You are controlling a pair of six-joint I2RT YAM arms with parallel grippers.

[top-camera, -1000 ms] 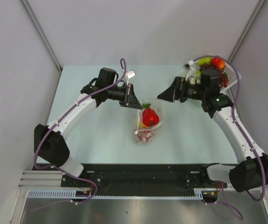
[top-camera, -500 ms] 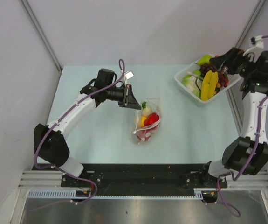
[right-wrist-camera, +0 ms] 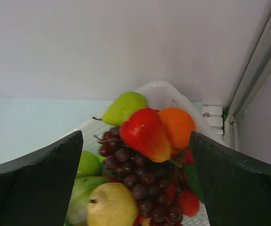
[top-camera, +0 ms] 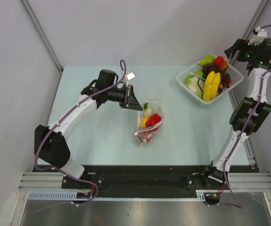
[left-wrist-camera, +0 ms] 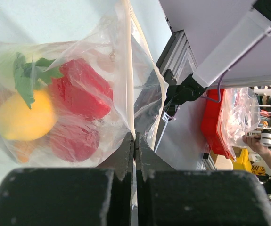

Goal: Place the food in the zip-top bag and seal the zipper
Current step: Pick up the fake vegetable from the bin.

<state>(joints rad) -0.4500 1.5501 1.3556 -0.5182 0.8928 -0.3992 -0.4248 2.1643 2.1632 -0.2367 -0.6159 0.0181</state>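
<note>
I need to bring my right gripper down open over the red pepper in the white basket and close on it, since it lies uncovered atop the dark grapes.
The zip-top bag (top-camera: 149,121) lies mid-table with food inside. The left wrist view shows a red bell pepper (left-wrist-camera: 81,89), a yellow lemon (left-wrist-camera: 24,115) and a green-topped radish (left-wrist-camera: 12,70) through the clear plastic. My left gripper (top-camera: 134,101) is shut on the bag's mouth edge, pinching the zipper strip (left-wrist-camera: 131,84) between its jaws (left-wrist-camera: 134,141). My right gripper (top-camera: 235,48) is open and empty, held high over the white basket (top-camera: 184,77). Below it lie dark grapes (right-wrist-camera: 140,179) and a red fruit (right-wrist-camera: 144,134).
The white lattice basket at the back right holds bananas (top-camera: 210,84), a green pear (right-wrist-camera: 126,107), an orange fruit (right-wrist-camera: 177,125) and a red pepper (right-wrist-camera: 111,205). The table's right edge and the wall frame (right-wrist-camera: 253,80) are close to the right arm.
My right arm has swung away from the bag to the far right and risen above the basket. The red pepper has settled lower in the bag. The left gripper has kept its hold.
</note>
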